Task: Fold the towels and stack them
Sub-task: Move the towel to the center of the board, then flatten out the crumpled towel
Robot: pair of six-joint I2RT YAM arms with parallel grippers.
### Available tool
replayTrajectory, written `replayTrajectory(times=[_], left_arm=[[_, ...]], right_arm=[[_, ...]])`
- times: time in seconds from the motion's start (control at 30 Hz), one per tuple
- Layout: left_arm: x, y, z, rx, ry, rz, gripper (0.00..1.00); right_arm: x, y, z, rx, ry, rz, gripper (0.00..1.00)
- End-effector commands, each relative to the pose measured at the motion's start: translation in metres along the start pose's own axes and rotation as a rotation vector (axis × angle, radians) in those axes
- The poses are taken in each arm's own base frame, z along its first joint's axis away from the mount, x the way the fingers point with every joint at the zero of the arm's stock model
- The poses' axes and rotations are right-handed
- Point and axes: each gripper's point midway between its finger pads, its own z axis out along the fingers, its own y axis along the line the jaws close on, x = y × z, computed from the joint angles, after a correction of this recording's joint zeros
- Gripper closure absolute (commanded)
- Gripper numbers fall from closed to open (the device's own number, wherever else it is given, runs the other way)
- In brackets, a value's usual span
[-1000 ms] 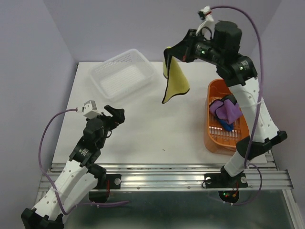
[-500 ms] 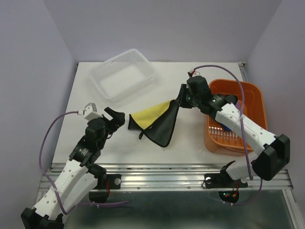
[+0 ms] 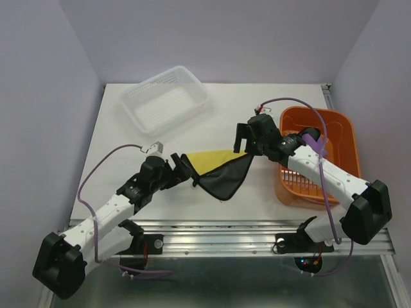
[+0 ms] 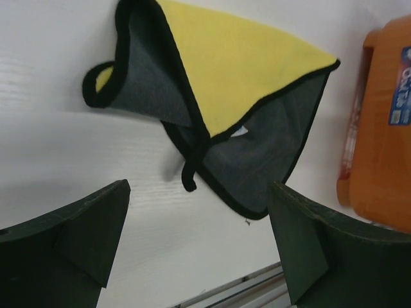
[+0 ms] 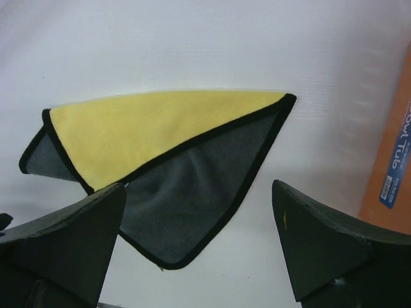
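Note:
My left gripper lowers rightward in top view onto the towel's black corner tip below the yellow flap next, since it sticks out over bare table.
One towel, yellow on one side and grey on the other with black edging, lies loosely folded into a rough triangle on the white table. My right gripper hovers open just above its right corner, holding nothing. In the right wrist view the towel lies flat beyond the open right gripper. My left gripper is open at the towel's left end. The left wrist view shows the towel ahead of the spread left gripper, not touching it.
An orange plastic basket stands at the right, partly covered by the right arm; its side shows in the wrist views. A white mesh basket sits at the back left. The table's front rail runs close below the towel.
The right gripper brought the towel down from mid-air onto the table, then opened and let it go. The left arm reached right to the towel's left end.

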Motion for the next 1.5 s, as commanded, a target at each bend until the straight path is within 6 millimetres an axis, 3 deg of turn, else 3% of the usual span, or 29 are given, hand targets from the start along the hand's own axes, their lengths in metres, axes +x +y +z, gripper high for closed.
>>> replayTrajectory(times=[0.0, 0.13, 0.27, 0.57, 0.73, 0.93, 1.07, 1.23, 1.33, 1.47], left_arm=[[0.022, -0.026, 0.010, 0.119, 0.067, 0.046, 0.01], [0.034, -0.021, 0.024, 0.059, 0.096, 0.088, 0.02], [0.041, -0.016, 0.036, 0.011, 0.115, 0.128, 0.04], [0.053, -0.018, 0.054, 0.001, 0.161, 0.175, 0.26], [0.054, -0.017, 0.066, -0.026, 0.167, 0.194, 0.31], [0.057, -0.020, 0.073, -0.021, 0.195, 0.220, 0.60], [0.056, -0.021, 0.071, -0.009, 0.189, 0.225, 1.00], [0.049, -0.027, 0.059, 0.020, 0.164, 0.217, 1.00], [0.047, -0.021, 0.051, 0.001, 0.151, 0.203, 1.00], [0.041, -0.025, 0.036, 0.033, 0.115, 0.176, 1.00]], right_arm=[[0.007, 0.006, -0.002, 0.001, -0.047, -0.010, 0.00], [0.023, 0.002, 0.004, 0.000, -0.019, -0.012, 0.00], [0.026, -0.002, 0.005, 0.011, -0.022, -0.004, 0.00], [0.028, -0.010, 0.005, 0.049, -0.033, 0.023, 0.00], [0.033, -0.015, 0.006, 0.070, -0.025, 0.028, 0.00], [0.033, -0.022, 0.007, 0.100, -0.031, 0.022, 0.00], [0.038, -0.027, 0.013, 0.138, -0.016, 0.004, 0.00], [0.044, -0.029, 0.026, 0.180, 0.012, -0.005, 0.00], [0.044, -0.029, 0.033, 0.209, 0.009, 0.025, 0.00], [0.038, -0.019, 0.047, 0.211, -0.014, 0.115, 0.00]])
